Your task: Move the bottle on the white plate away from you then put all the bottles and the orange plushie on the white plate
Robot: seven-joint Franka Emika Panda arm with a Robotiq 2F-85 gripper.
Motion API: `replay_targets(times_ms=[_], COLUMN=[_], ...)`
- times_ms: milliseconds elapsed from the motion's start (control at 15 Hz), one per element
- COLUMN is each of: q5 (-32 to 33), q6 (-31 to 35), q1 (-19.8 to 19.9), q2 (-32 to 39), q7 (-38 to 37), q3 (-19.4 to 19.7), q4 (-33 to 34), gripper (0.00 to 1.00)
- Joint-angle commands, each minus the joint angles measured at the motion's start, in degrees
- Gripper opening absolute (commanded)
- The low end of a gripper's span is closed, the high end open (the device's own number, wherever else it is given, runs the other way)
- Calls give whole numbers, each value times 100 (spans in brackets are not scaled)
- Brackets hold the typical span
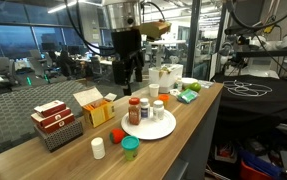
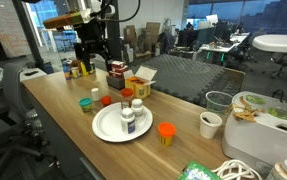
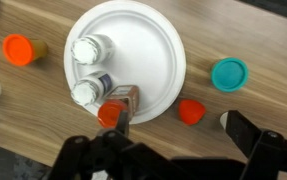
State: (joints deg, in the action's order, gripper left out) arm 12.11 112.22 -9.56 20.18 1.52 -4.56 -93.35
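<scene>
The robot will next carry its gripper away from the plate [image 3: 148,40] and lower it over the small white bottle, as that bottle stands well below the gripper, beyond the plate's rim.
The white plate [image 3: 148,40] carries three bottles: two with white caps [image 3: 86,48] [image 3: 84,93] and a red-capped one [image 3: 113,108] at its rim. The plate also shows in both exterior views [image 1: 161,128] [image 2: 108,130]. The red plushie [image 3: 191,111] [image 1: 116,134] lies on the wooden counter just beside the plate. A teal-lidded tub [image 3: 229,73] [image 1: 130,149], an orange-lidded tub [image 3: 20,49] [image 2: 166,132] and a small white bottle [image 1: 98,148] stand off the plate. My gripper [image 3: 183,140] [image 1: 128,72] hangs open and empty high above the plate's edge.
Boxes stand along the counter [image 1: 58,122] [image 1: 93,105] [image 2: 138,82]. A paper cup [image 2: 211,124] and a white appliance [image 2: 268,115] sit at one end. Green items [image 1: 191,92] lie at the far end in an exterior view. The counter edge [image 1: 188,125] runs close to the plate.
</scene>
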Motion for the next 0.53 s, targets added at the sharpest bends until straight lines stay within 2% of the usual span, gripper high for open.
replay_targets(times_ms=[0,467], q5=[-56,-398], q6=[-216,-29], q1=[-154,-282], q2=[450,1466], q7=[208,737], q3=[-219,-540], q4=[546,1108], gripper=[100,100])
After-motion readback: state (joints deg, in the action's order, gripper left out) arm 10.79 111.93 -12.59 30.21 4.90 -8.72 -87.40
